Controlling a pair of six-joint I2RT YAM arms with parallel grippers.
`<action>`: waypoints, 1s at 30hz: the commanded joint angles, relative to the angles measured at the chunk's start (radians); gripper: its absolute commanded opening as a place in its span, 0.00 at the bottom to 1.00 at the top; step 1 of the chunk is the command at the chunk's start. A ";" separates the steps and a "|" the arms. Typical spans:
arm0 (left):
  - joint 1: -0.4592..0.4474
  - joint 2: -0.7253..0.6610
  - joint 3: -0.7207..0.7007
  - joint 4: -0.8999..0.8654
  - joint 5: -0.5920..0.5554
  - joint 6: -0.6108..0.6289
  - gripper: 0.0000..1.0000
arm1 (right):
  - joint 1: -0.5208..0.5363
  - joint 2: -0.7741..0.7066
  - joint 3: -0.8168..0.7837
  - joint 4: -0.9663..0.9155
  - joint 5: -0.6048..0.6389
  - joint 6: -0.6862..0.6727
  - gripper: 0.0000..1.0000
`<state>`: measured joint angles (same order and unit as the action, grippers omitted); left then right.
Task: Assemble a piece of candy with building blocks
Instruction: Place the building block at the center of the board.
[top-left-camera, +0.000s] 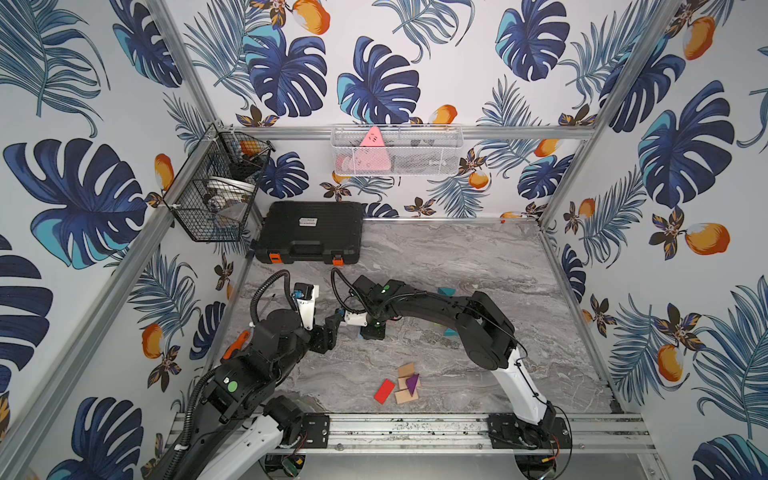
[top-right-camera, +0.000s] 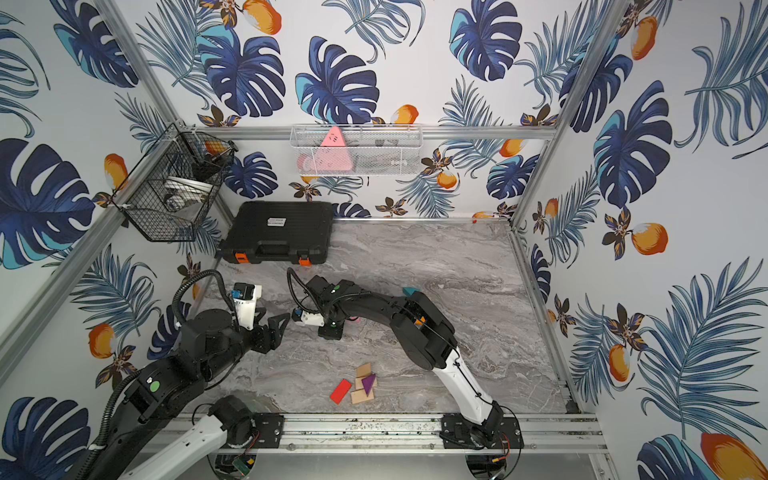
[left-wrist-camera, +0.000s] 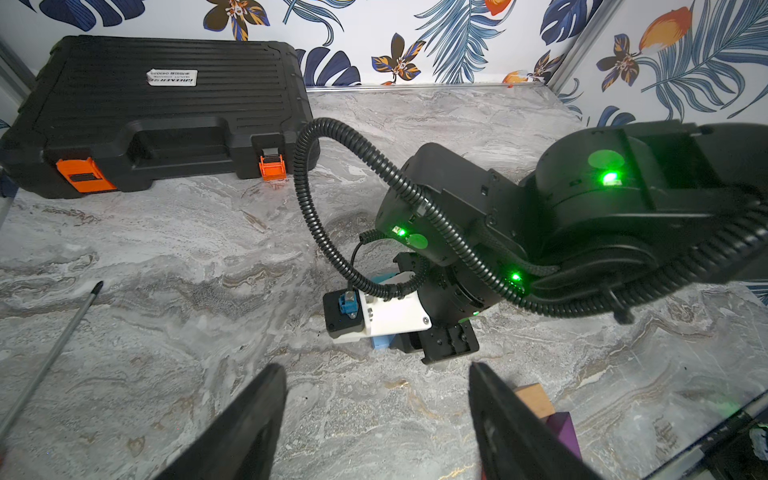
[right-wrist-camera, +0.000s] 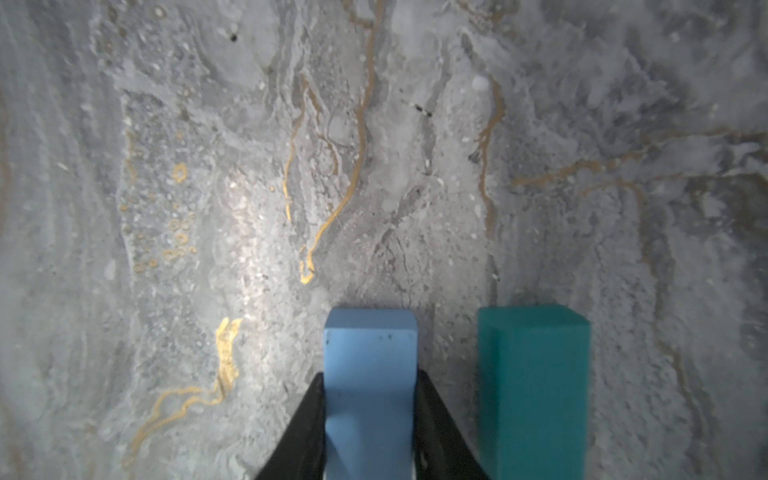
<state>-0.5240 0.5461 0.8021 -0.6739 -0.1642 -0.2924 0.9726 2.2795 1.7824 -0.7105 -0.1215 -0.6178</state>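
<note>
My right gripper will next move sideways across the gap to the teal block's facing side (right-wrist-camera: 489, 392), which is beside it, and let go of the light blue block (right-wrist-camera: 370, 345).
My right gripper (right-wrist-camera: 370, 376) is shut on a light blue block (right-wrist-camera: 370, 345), held low over the marble table beside a teal block (right-wrist-camera: 534, 374) that lies a small gap away. In both top views the right gripper (top-left-camera: 372, 330) points down mid-table and hides both blocks. My left gripper (left-wrist-camera: 374, 368) is open and empty, just left of it (top-left-camera: 332, 328). Near the front lie a red rectangle (top-left-camera: 384, 390), plain wood blocks (top-left-camera: 406, 370) and a purple triangle (top-left-camera: 412, 383). Teal pieces (top-left-camera: 446, 291) peek out from under the right arm.
A black tool case (top-left-camera: 309, 232) stands at the back left of the table. An orange-handled screwdriver (top-left-camera: 236, 345) lies by the left arm. A black wire basket (top-left-camera: 216, 195) and a white mesh basket (top-left-camera: 397, 151) hang on the walls. A metal rail (top-left-camera: 415, 430) runs along the front.
</note>
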 joint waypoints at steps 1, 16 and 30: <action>-0.001 0.007 -0.001 0.000 0.000 -0.010 0.74 | 0.000 0.024 -0.003 -0.001 0.054 -0.043 0.24; 0.000 0.032 -0.003 0.002 0.012 -0.007 0.75 | -0.003 0.004 -0.036 0.042 0.107 -0.089 0.26; 0.000 0.040 -0.003 0.002 0.020 -0.008 0.75 | -0.016 -0.047 -0.085 0.052 0.100 -0.093 0.31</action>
<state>-0.5240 0.5858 0.7986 -0.6735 -0.1520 -0.2924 0.9585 2.2364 1.7092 -0.6201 -0.0574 -0.6930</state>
